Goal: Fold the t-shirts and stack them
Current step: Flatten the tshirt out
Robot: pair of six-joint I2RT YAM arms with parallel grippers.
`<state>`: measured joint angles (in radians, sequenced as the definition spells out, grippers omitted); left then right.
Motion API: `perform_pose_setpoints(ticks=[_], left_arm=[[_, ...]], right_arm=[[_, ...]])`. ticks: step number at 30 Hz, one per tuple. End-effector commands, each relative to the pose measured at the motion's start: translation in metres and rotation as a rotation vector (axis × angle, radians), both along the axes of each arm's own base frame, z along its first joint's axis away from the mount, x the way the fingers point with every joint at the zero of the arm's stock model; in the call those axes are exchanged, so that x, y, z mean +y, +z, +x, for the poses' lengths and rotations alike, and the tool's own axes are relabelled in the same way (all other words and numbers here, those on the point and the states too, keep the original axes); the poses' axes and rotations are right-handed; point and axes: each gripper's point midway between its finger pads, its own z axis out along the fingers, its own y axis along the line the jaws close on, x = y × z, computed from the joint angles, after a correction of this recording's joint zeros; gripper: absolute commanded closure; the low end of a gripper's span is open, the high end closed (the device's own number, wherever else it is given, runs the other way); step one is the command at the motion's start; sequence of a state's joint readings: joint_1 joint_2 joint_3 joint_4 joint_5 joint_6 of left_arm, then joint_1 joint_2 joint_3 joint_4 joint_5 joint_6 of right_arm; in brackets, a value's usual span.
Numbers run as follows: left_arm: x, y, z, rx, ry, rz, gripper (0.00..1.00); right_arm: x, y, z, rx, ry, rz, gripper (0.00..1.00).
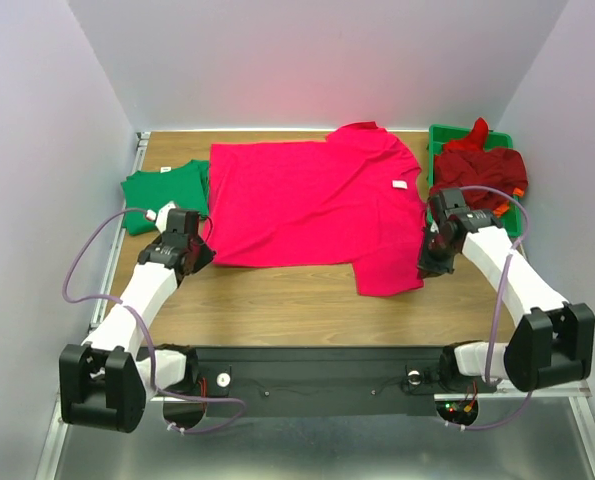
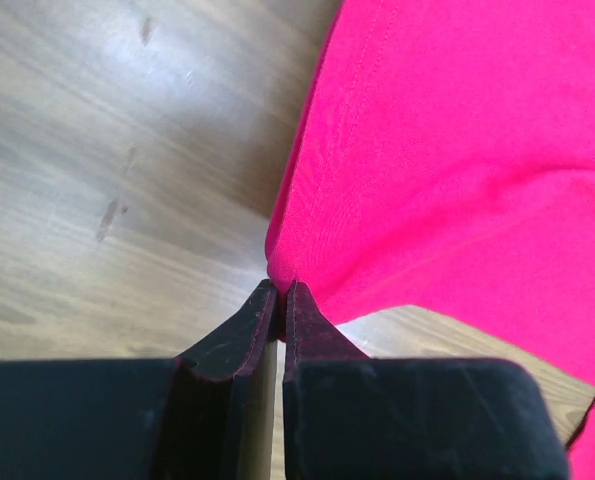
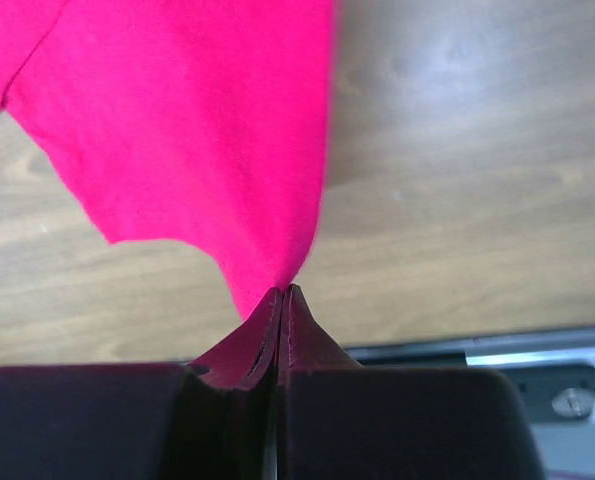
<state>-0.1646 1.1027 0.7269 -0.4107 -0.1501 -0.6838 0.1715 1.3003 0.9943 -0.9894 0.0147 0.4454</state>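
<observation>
The pink-red t-shirt is lying unfolded, so my left gripper should next carry its corner outward onto its edge beside the green t-shirt and let go.
A bright pink-red t-shirt (image 1: 312,205) lies spread across the middle of the wooden table. My left gripper (image 1: 203,255) is shut on its near left corner, seen pinched in the left wrist view (image 2: 280,285) with the cloth (image 2: 447,150) lifting away from the tips. My right gripper (image 1: 429,268) is shut on the near right corner, a sleeve tip, seen in the right wrist view (image 3: 282,290) with the cloth (image 3: 187,120) above it. A folded green t-shirt (image 1: 165,188) lies at the left. Dark red and orange shirts (image 1: 480,165) are piled at the back right.
A green plastic tray (image 1: 439,133) at the back right holds the dark red pile. The table's metal front rail (image 3: 477,352) runs near my right gripper. White walls enclose the table on three sides. Bare wood (image 1: 277,300) lies between the shirt and the arm bases.
</observation>
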Motion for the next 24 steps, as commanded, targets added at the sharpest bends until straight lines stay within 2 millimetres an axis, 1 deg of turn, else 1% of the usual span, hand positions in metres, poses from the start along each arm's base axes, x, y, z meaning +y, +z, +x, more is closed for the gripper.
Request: perform_pose_setpoints(ticks=[1, 3, 4, 9, 12, 16, 17, 19, 20, 21, 22, 23, 24], left_arm=[[0.006, -0.006, -0.021, 0.044, 0.018, -0.002, 1.00], [0.005, -0.002, -0.022, 0.032, 0.020, -0.007, 1.00], [0.007, 0.000, -0.022, 0.031, 0.024, -0.003, 1.00], [0.007, 0.002, -0.034, 0.061, 0.025, -0.005, 1.00], [0.008, 0.004, -0.038, 0.052, 0.030, -0.020, 1.00], [0.007, -0.004, -0.030, 0.079, -0.004, -0.043, 1.00], [0.006, -0.008, -0.024, 0.099, -0.033, -0.044, 1.00], [0.004, -0.010, -0.017, 0.115, -0.061, -0.038, 1.00], [0.002, -0.004, -0.007, 0.097, -0.081, -0.044, 1.00], [0.004, -0.010, -0.002, 0.125, -0.095, -0.031, 1.00], [0.004, -0.003, 0.008, 0.111, -0.102, -0.026, 1.00], [0.003, -0.001, 0.014, 0.110, -0.112, -0.028, 1.00], [0.000, -0.006, 0.018, 0.132, -0.130, -0.042, 1.00]], right_arm=[[-0.007, 0.015, -0.032, 0.048, -0.003, -0.022, 1.00], [-0.006, 0.022, -0.033, 0.023, -0.014, -0.013, 1.00], [-0.007, 0.026, -0.037, 0.023, -0.019, -0.011, 1.00], [-0.005, 0.032, -0.045, 0.042, -0.037, 0.005, 1.00], [-0.003, 0.036, -0.035, 0.011, -0.050, 0.011, 1.00], [0.001, 0.041, -0.001, -0.035, -0.044, 0.011, 1.00], [0.000, 0.040, 0.015, -0.047, -0.037, -0.009, 0.99], [-0.002, 0.041, 0.033, -0.068, -0.031, -0.033, 1.00], [-0.002, 0.042, 0.043, -0.080, -0.022, -0.042, 1.00], [0.000, 0.044, 0.063, -0.101, -0.022, -0.048, 1.00], [0.001, 0.045, 0.073, -0.113, -0.017, -0.048, 1.00], [0.002, 0.045, 0.082, -0.122, -0.010, -0.049, 1.00], [0.005, 0.052, 0.100, -0.160, -0.001, -0.046, 1.00]])
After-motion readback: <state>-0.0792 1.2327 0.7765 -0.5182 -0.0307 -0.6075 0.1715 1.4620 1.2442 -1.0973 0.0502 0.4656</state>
